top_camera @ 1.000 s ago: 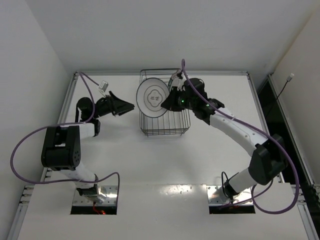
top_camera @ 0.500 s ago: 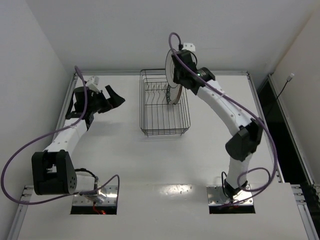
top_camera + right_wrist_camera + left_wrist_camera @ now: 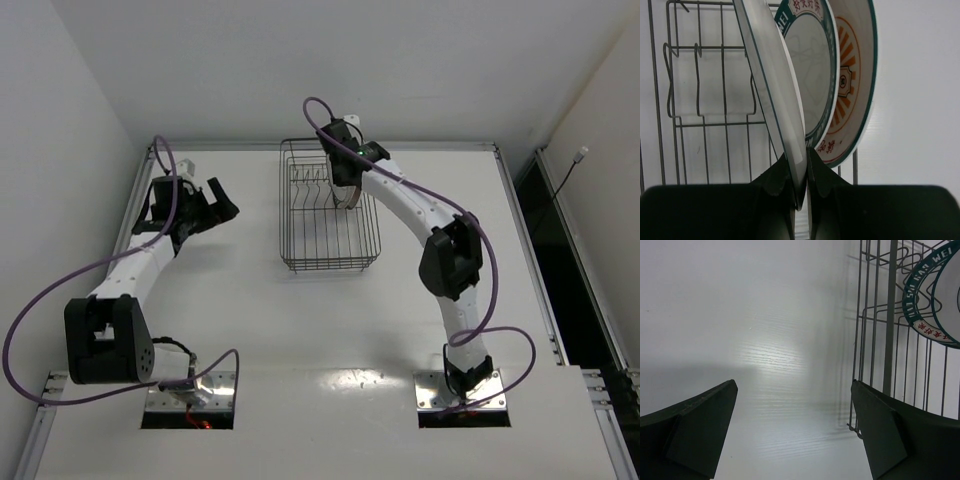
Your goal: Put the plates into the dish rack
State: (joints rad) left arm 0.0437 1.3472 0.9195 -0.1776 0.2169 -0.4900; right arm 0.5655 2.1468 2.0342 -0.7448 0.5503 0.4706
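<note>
I need to lower the white plate a little with my right gripper next and let go of the plate's near rim, because the rack wires beside the dark-rimmed plate are below my gripper.
The dish rack point(image 3: 330, 235) is a dark wire basket at the table's far middle. My right gripper point(image 3: 343, 182) reaches into its far right part. In the right wrist view it point(image 3: 799, 157) is shut on the rim of the white plate with thin dark rings point(image 3: 772, 80), held upright and edge-on among the rack's wires point(image 3: 700, 85). Right behind it stand the dark-rimmed plate point(image 3: 812, 70) and the orange-centred plate point(image 3: 852, 85). My left gripper point(image 3: 222, 203) is open and empty left of the rack. It point(image 3: 792, 390) faces the rack's side point(image 3: 875, 340) and the dark-rimmed plate point(image 3: 932, 300).
The white table point(image 3: 230, 290) has raised edges. White walls stand close on the left and at the back. The rack's near half holds only bare wires point(image 3: 325, 245).
My right arm has turned the ringed plate on edge, lifted it over the rack's far right and lowered it in beside the other two. My left arm has drawn back to the far left.
</note>
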